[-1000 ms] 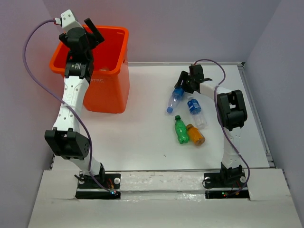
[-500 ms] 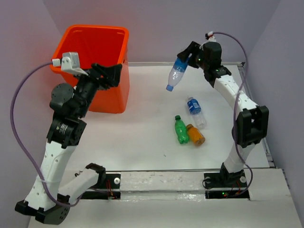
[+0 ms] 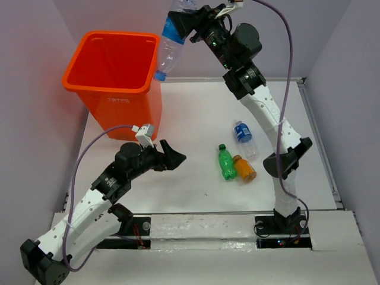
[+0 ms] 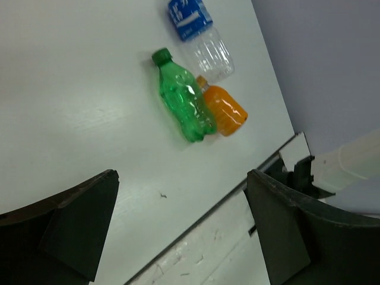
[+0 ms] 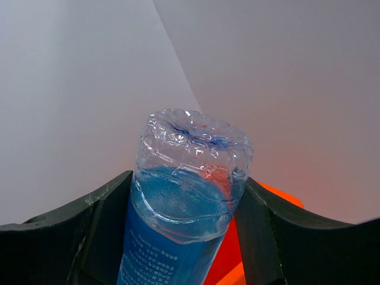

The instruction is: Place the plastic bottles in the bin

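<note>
Next, my right gripper shifts the bottle, still at the bin's rim, to the left in the top view to the bin's opening (image 3: 113, 62) (image 5: 228, 254), then releases it.
My right gripper (image 3: 185, 21) is shut on a clear bottle with a blue label (image 3: 168, 41), held high, cap down, just right of the orange bin's (image 3: 89, 85) right rim; in the right wrist view the bottle (image 5: 184, 202) fills the jaws with the bin's orange behind it. My left gripper (image 3: 173, 155) is open and empty, well above the table, pointing right. Ahead of it lie a green bottle (image 3: 226, 162), a stubby orange bottle (image 3: 244, 168) and another blue-labelled clear bottle (image 3: 244, 138). The left wrist view shows the green (image 4: 181, 98), orange (image 4: 222, 110) and clear (image 4: 199, 35) bottles.
The three lying bottles are clustered at the table's right centre. The bin stands at the back left corner. Walls close the table on the left, back and right. The right arm's base (image 4: 309, 172) shows at the table's near edge.
My right arm has carried the clear bottle up and left, from above the table to beside the bin's rim. My left arm has swung down from the bin toward the table centre.
</note>
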Robot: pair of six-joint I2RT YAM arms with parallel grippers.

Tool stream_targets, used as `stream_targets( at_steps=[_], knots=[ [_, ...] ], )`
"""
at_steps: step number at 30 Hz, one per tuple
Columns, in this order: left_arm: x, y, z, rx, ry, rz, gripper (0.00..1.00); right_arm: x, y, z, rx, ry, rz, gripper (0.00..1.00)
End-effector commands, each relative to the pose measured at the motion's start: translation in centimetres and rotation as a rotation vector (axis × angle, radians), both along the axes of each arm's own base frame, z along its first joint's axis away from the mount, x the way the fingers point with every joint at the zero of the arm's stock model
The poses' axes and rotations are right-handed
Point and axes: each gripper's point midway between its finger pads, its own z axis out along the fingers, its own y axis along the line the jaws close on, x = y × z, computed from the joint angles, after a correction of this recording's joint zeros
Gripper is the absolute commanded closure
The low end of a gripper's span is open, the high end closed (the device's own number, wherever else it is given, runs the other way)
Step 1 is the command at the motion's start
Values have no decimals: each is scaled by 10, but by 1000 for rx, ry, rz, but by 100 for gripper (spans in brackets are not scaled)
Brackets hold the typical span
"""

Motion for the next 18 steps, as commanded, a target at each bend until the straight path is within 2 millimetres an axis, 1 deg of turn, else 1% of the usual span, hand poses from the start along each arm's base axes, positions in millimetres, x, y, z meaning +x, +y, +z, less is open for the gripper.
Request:
stream_targets(
  at_steps=[1, 2, 3, 4, 5, 6, 7, 8, 9, 10, 11, 12, 15, 16, 17, 18],
  knots=[
    [-28, -33, -3, -95, 28, -116, 1, 16, 14, 11, 98, -96, -67, 47],
    [-31, -34, -21, -71, 62, -109, 1, 23, 25, 1, 105, -102, -67, 49],
    [-31, -42, -23, -78, 59, -117, 1, 17, 31, 8, 142, -156, -75, 49],
    [-37, -48, -31, -74, 80, -123, 1, 15, 36, 9, 154, -182, -88, 49],
    [-39, -53, -41, -70, 91, -126, 1, 27, 49, -10, 146, -181, -113, 49],
    [-41, -58, -52, -52, 115, -131, 1, 25, 53, -9, 151, -233, -134, 49],
    [-47, -64, -57, -44, 124, -141, 1, 14, 61, -2, 174, -269, -128, 49],
    [-43, -65, -62, -34, 130, -123, 1, 21, 73, -19, 154, -264, -140, 49],
    [-46, -72, -71, -5, 140, -126, 1, 24, 75, -23, 166, -296, -181, 49],
    [-49, -75, -76, 5, 148, -133, 1, 22, 78, -25, 170, -305, -190, 49],
    [-54, -83, -74, 3, 152, -157, 1, 28, 81, -34, 159, -296, -201, 49],
    [-50, -85, -83, 31, 159, -131, 1, 23, 83, -33, 163, -305, -200, 49],
    [-48, -94, -85, 23, 168, -115, 1, 28, 91, -47, 106, -316, -211, 49],
    [-48, -96, -90, 31, 179, -111, 1, 33, 98, -58, 47, -316, -215, 46],
    [-45, -97, -91, 27, 178, -94, 1, 30, 106, -62, 16, -319, -202, 31],
    [-41, -100, -88, 9, 172, -86, 1, 26, 116, -68, -46, -344, -195, 21]
  ],
)
